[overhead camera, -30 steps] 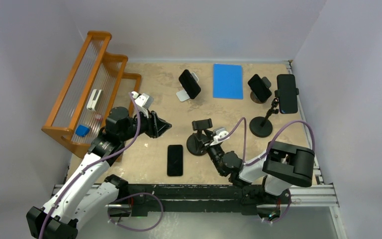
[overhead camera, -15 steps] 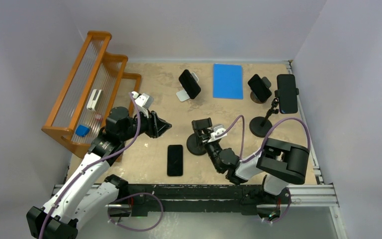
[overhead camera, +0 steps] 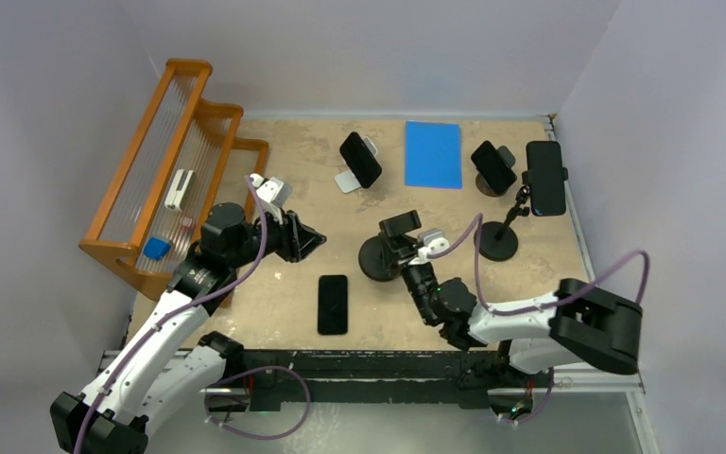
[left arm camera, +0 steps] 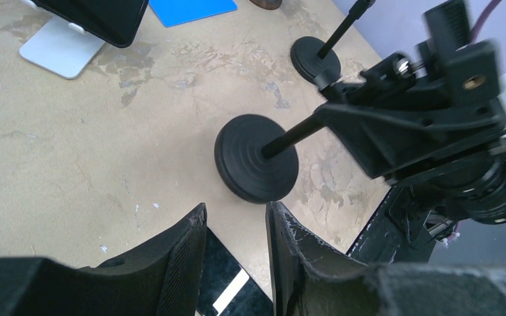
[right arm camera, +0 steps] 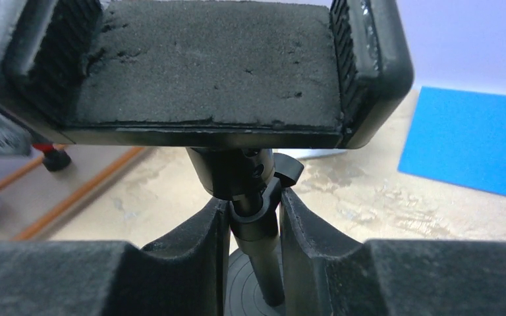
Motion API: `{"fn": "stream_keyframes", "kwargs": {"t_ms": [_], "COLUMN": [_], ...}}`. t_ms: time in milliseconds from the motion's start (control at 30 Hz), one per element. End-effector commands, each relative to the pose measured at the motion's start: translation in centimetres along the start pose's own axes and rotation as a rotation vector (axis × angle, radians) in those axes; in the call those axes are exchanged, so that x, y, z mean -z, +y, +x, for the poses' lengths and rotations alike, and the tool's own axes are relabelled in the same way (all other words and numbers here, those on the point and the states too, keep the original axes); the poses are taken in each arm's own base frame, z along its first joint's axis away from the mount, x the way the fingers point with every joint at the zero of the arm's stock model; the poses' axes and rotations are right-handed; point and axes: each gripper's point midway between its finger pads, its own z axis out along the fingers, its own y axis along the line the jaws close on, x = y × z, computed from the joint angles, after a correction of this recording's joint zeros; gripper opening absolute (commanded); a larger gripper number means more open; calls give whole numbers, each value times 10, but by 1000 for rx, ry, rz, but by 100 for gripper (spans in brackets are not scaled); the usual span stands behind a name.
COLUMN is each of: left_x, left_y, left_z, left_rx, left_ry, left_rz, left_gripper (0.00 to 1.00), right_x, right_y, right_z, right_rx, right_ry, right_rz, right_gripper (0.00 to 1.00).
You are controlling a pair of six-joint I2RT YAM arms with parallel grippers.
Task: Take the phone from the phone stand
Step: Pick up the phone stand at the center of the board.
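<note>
The black phone stand goes outward in my right gripper next, to the gap between wooden rack and white stand, since the clamp [overhead camera: 400,227] is empty.
The black phone [overhead camera: 333,304] lies flat on the table, out of any holder; part of it shows between my left fingers in the left wrist view [left arm camera: 227,289]. The black phone stand [overhead camera: 378,258] is to its right with its clamp [overhead camera: 400,227] empty; the bare foam cradle [right arm camera: 204,66] fills the right wrist view. My right gripper [overhead camera: 414,262] is shut on the stand's pole [right arm camera: 257,224] just under the ball joint. My left gripper [overhead camera: 317,242] is open and empty, hovering left of the stand's base [left arm camera: 257,158].
A wooden rack [overhead camera: 175,180] stands at the left. At the back are a phone on a white stand [overhead camera: 360,159], a blue pad [overhead camera: 433,153], a phone on a low stand [overhead camera: 493,166] and a phone on a tall stand [overhead camera: 545,177] with a round base [overhead camera: 496,241].
My right arm has swung its elbow to the right and lifted the stand, still gripping its pole. The left arm and the flat phone have not moved.
</note>
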Motion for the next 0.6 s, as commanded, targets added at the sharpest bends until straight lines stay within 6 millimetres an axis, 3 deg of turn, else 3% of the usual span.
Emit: {"fn": "stream_keyframes", "kwargs": {"t_ms": [0, 167, 233, 567], "left_x": [3, 7, 10, 38], "left_y": [-4, -3, -1, 1], "left_z": [-10, -16, -19, -44], "left_rx": [-34, -39, -41, -81], "left_ry": [-43, -70, -87, -248], "left_rz": [13, -10, -30, -112], "left_gripper": [36, 36, 36, 36], "right_x": [-11, -34, -48, -127], "right_y": [4, 19, 28, 78], "right_z": [-77, -120, -124, -109], "right_rx": [-64, -55, -47, -82], "right_ry": [-162, -210, -203, -211], "right_rz": [8, -2, -11, -123], "right_gripper": [0, 0, 0, 0]}}
